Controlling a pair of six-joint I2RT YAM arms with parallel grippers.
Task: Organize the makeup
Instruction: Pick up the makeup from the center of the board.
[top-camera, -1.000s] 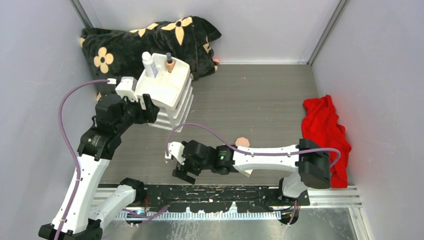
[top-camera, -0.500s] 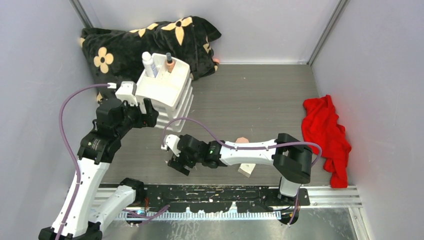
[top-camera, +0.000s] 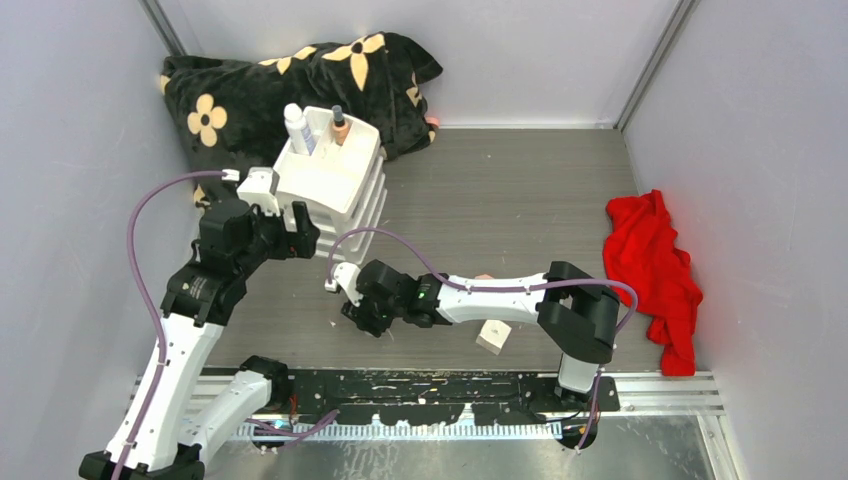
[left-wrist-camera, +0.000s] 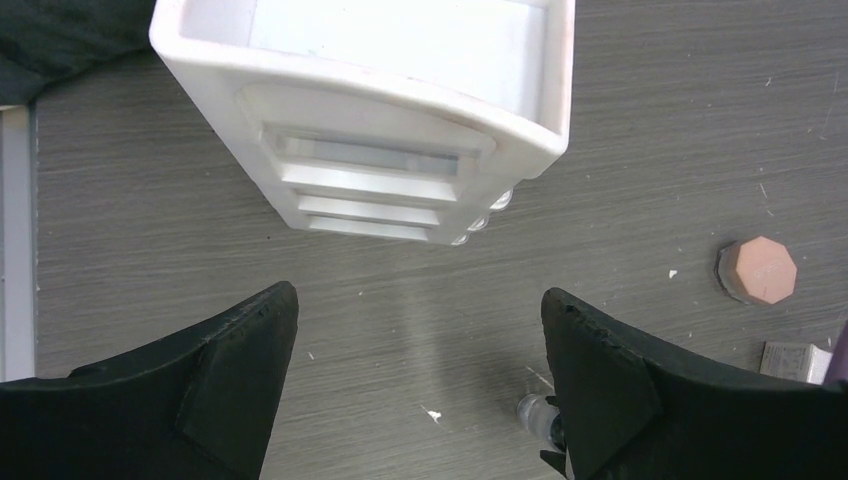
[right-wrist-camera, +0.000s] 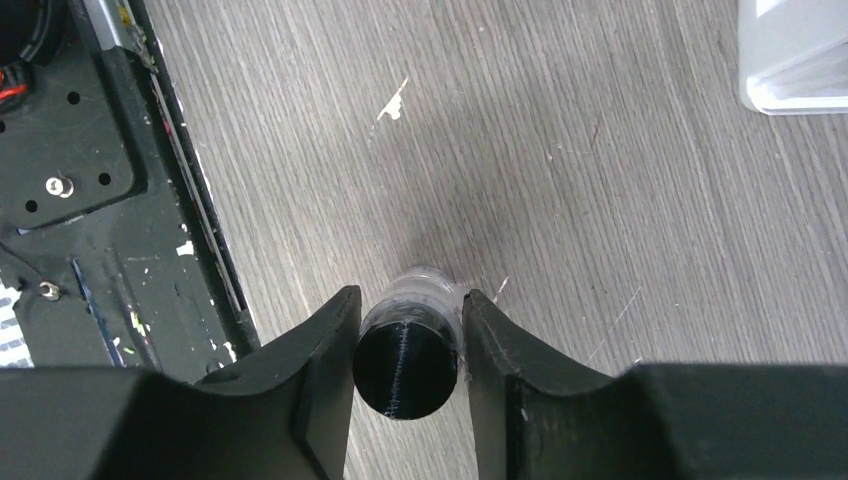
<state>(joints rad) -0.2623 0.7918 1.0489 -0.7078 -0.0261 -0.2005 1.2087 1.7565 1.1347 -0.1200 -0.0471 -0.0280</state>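
Next I need to lift my right gripper outward and release the jar in the top tray of the drawer box beside the tan bottle (top-camera: 340, 125), since that tray stands outward of and above the gripper.
My right gripper (top-camera: 362, 318) is shut on the small clear jar (right-wrist-camera: 407, 350), whose black lid faces the wrist camera, low over the table in front of the drawer box. The jar's clear end also shows in the left wrist view (left-wrist-camera: 535, 412). My left gripper (left-wrist-camera: 420, 298) is open and empty, above the table just in front of the white drawer box (top-camera: 335, 185). A white bottle (top-camera: 297, 128) and a tan dark-capped bottle (top-camera: 340, 125) stand in the box's top tray. The pink-brown octagonal compact (left-wrist-camera: 757, 270) and the white cube (top-camera: 491, 337) lie on the table near my right arm.
A black floral cushion (top-camera: 260, 90) lies behind the drawer box at the back left. A red cloth (top-camera: 650, 265) lies at the right. The black base rail (right-wrist-camera: 70, 180) runs along the near edge, close to the right gripper.
My right gripper has moved down and closed on the jar. My left gripper has shifted slightly right.
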